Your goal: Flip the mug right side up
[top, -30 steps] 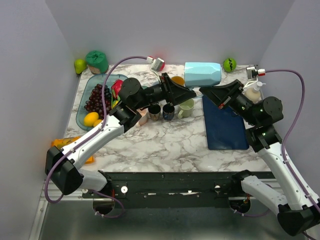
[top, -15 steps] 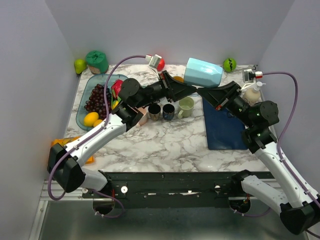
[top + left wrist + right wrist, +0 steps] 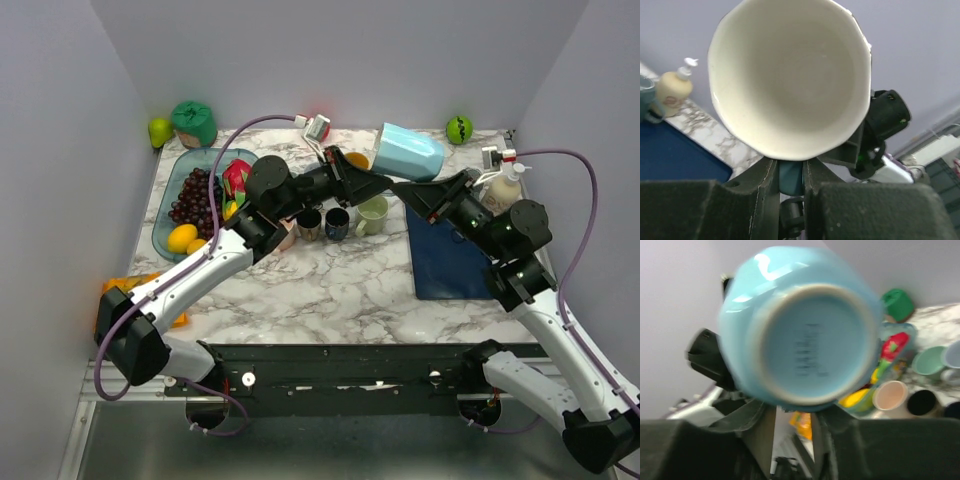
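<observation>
The mug's opening faces sideways, so my left gripper will next swing back and down, fingers turning downward, to release it on bare tabletop near the pink cup (image 3: pixel 276 278).
The light blue mug (image 3: pixel 408 152) hangs tilted in the air above the back of the table, between my two grippers. My left gripper (image 3: pixel 368 181) is shut on its handle (image 3: pixel 790 177). The left wrist view looks straight into the mug's cream inside (image 3: pixel 787 80). My right gripper (image 3: pixel 412 192) comes in from the other side, and its fingertips (image 3: pixel 762 422) are opening just below the mug, with nothing between them. The right wrist view shows the mug's flat base (image 3: pixel 807 342), a little blurred.
Two dark cups (image 3: pixel 322 223), a pale green mug (image 3: pixel 373 213) and a pink cup stand below the held mug. A blue mat (image 3: pixel 450 248) lies right, a soap bottle (image 3: pixel 504 186) beyond it. A fruit tray (image 3: pixel 198 200) is at the left, green balls at the back.
The mug has gone from lying level to tilted, its open end raised. Both arms have moved with it, the right arm reaching further left.
</observation>
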You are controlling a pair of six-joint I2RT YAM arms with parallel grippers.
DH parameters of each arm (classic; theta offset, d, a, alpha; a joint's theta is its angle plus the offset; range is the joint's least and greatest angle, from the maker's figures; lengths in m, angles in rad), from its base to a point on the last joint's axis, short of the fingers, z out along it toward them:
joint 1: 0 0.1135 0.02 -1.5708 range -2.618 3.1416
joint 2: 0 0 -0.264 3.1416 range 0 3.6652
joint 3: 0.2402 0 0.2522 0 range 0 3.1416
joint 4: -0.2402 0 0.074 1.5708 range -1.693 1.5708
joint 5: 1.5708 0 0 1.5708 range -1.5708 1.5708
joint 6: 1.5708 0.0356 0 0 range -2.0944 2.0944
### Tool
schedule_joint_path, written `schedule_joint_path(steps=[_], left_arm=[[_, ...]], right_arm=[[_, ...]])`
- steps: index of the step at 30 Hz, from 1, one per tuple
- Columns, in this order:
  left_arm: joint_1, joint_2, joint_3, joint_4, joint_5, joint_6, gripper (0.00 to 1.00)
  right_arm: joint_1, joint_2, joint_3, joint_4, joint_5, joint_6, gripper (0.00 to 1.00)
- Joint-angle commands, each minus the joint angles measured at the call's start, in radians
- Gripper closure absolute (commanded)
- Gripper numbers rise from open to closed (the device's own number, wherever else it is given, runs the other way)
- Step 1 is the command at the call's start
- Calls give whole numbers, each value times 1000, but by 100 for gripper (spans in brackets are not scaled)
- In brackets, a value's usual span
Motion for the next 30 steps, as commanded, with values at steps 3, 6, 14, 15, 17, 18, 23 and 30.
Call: schedule_joint_path(steps=[3,6,14,15,17,18,23,30], left_arm=[[1,-100,43,-321,-251,254,100],[2,-131,57,-488,-357,365,100],[-1,-226,-7,-832,-633,539,100],[-1,-252,-23,-888,-655,542,100],[-1,-283,-78,-942,-728,533,100],[-4,-312,-95,-988,-750,525,100],[-19,-375,-198,-1087,-822,480,100],[-79,-430,-357,-1087,-905,403,100]], right_arm=[[13,-30,11,-238,89,-156,31],[13,-53,-9,-306,101,-224,24],[13,-64,-1,-593,283,-347,17],[13,-62,-3,-607,320,-353,17],[13,-57,-9,-642,427,-360,17],[13,-50,-6,-655,455,-368,17],[13,40,37,-739,578,-394,17],[13,198,98,-830,644,-396,17]])
